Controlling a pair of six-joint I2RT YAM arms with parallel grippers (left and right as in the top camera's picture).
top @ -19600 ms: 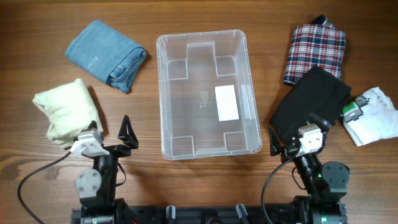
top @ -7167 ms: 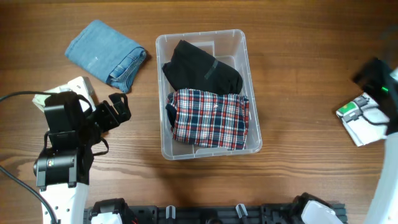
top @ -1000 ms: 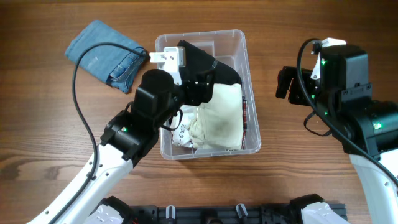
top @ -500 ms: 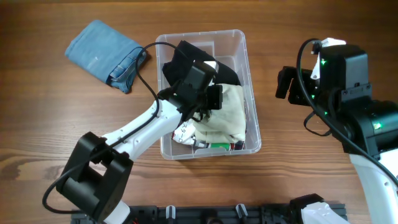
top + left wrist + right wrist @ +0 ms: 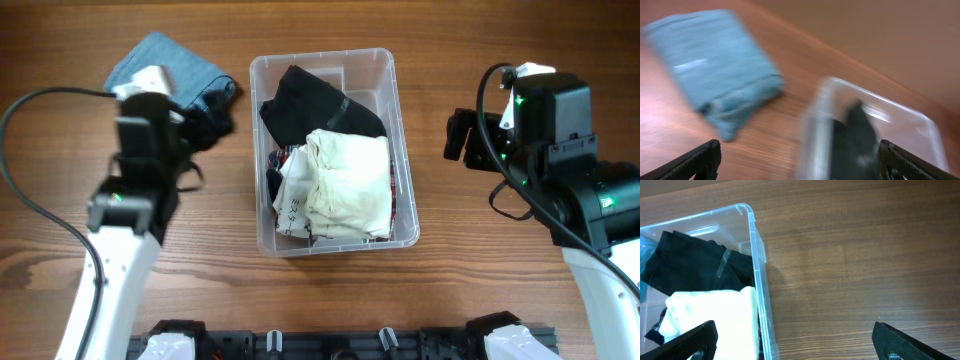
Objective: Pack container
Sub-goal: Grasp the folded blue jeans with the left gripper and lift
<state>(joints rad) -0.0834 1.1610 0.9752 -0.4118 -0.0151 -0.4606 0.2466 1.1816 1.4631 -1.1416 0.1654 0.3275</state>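
My left gripper moves to the left in the overhead view and down onto the near edge of the folded jeans next, since they lie outside the container [image 5: 262, 75].
The clear container [image 5: 262, 75] stands mid-table and holds a black garment [image 5: 320, 105], a cream garment [image 5: 350, 180], a white one [image 5: 290, 205] and a plaid one, mostly covered. My left gripper [image 5: 205, 135] is open and empty at the right edge of the folded blue jeans [image 5: 150, 60], left of the container. The blurred left wrist view shows the jeans [image 5: 710, 65], the container [image 5: 875, 135] and my open jaws [image 5: 800, 167]. My right gripper [image 5: 460, 135] is open and empty right of the container. In the right wrist view it [image 5: 797, 347] hangs over bare wood beside the container rim [image 5: 757, 255].
The wooden table [image 5: 500, 40] stretches round the container. The left arm's cable [image 5: 40, 200] loops over the table's left side. The right arm's body [image 5: 580, 180] fills the right edge.
My left arm has come out of the container and swung left to the blue jeans, leaving the cream garment in the container. The right arm has stayed still.
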